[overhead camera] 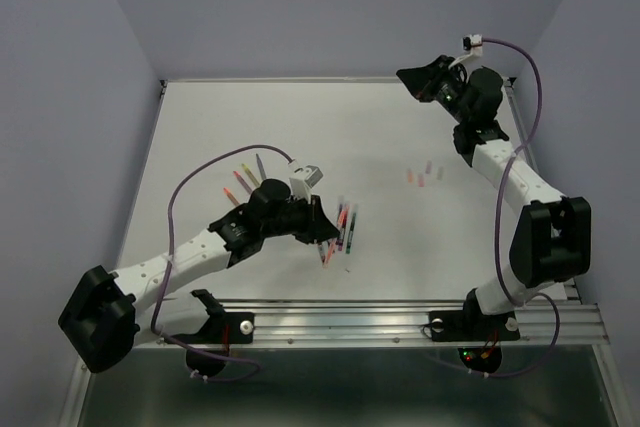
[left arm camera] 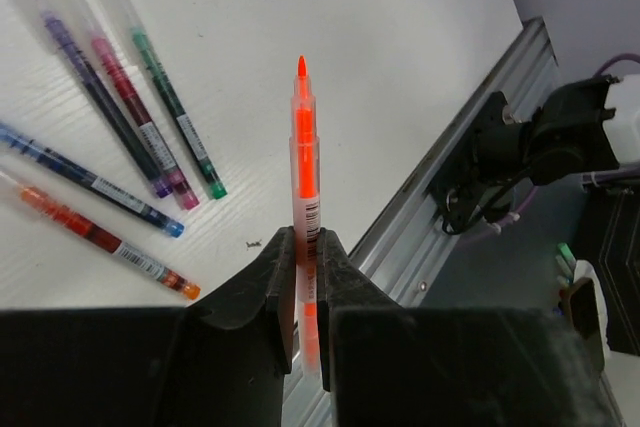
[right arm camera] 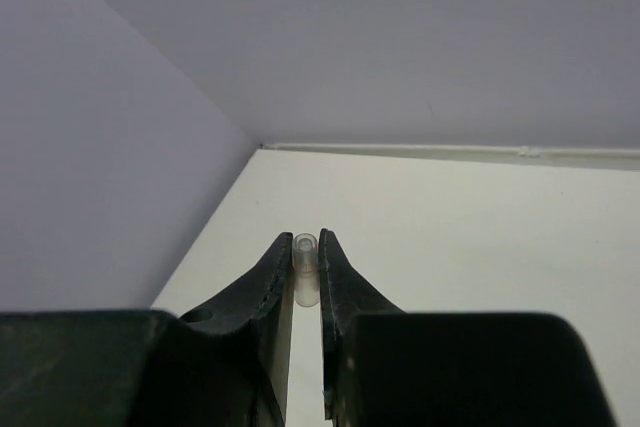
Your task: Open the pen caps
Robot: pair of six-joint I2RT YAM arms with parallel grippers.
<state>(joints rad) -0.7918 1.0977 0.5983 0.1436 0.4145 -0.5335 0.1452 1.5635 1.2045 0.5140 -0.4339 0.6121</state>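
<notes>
My right gripper moves back and down to the tabletop beside the loose caps next, its fingers tilting downward, to group the caps.
My left gripper (left arm camera: pixel 305 242) is shut on an orange pen (left arm camera: pixel 304 147) whose bare pointed tip sticks out past the fingers, above the table's near edge. In the top view this gripper (overhead camera: pixel 320 221) hovers beside a cluster of pens (overhead camera: pixel 346 229). Several capped pens lie on the table in the left wrist view: purple (left arm camera: pixel 100 97), pink (left arm camera: pixel 135 112), green (left arm camera: pixel 170 97), blue (left arm camera: pixel 90 182) and orange-red (left arm camera: pixel 100 237). My right gripper (right arm camera: pixel 305 237) is shut on a clear pen cap (right arm camera: pixel 305 272), raised at the far right corner (overhead camera: pixel 418 80). Several loose pinkish caps (overhead camera: pixel 421 179) lie mid-table.
More pens (overhead camera: pixel 245 175) lie fanned out at the left of the white table (overhead camera: pixel 300 127). An aluminium rail (overhead camera: pixel 400 312) runs along the near edge, and it also shows in the left wrist view (left arm camera: pixel 450 177). Lilac walls close in the far side and both flanks.
</notes>
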